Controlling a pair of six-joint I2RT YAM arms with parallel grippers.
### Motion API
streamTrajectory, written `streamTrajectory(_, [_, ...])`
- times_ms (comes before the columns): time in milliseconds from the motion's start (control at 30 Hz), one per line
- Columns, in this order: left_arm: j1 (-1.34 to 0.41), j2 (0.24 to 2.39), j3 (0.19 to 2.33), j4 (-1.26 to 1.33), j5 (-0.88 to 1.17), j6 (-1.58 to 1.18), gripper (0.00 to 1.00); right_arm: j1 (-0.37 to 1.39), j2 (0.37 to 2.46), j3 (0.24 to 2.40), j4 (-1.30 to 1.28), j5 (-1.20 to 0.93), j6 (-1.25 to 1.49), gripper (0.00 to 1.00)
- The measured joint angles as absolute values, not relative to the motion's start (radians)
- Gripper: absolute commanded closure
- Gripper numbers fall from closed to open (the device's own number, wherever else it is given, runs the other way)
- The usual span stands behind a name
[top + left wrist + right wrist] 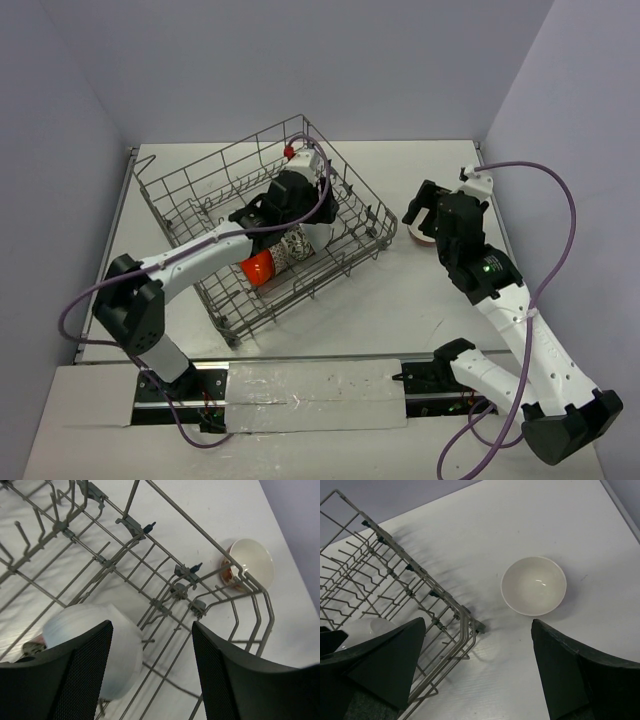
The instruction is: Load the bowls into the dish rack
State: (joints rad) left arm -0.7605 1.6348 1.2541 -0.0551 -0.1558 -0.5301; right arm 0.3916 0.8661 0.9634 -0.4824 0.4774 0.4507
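I need to lower my right gripper next and keep it clear of wires, because the bowl's rim farthest from the rack (562,599) is below it and to its right in the wrist view.
The grey wire dish rack (200,180) stands left of centre. An orange-red bowl (258,268) and a dark-and-white patterned bowl (293,247) stand on edge inside it. My left gripper (150,625) is open and empty, above the rack (195,526), with a pale bowl's outside (92,645) below its left finger. Another bowl (418,237), white inside with a red patterned outside, sits upright on the table just right of the rack. My right gripper (479,624) hovers open and empty above the table near this bowl (534,586).
The rack's right corner (470,625) lies between the two arms, close to the loose bowl (250,562). Grey walls enclose the table at the back and sides. Purple cables loop beside each arm.
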Motion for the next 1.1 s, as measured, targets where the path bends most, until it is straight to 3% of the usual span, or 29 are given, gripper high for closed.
streamTrajectory(333, [-0.789,1.478,1.219,-0.193,-0.227,-0.465,0.38,0.389,0.856,0.946,-0.479,0.478,0.451,0.07])
streamTrajectory(667, [-0.799,1.581,1.221,-0.309,-0.242,-0.484,0.44,0.388,0.857,0.946,-0.479,0.477,0.451,0.07])
streamTrajectory(1100, [-0.799,1.657,1.278,-0.242,-0.159,-0.518,0.47,0.388,0.853,0.941,-0.476,0.477,0.451,0.07])
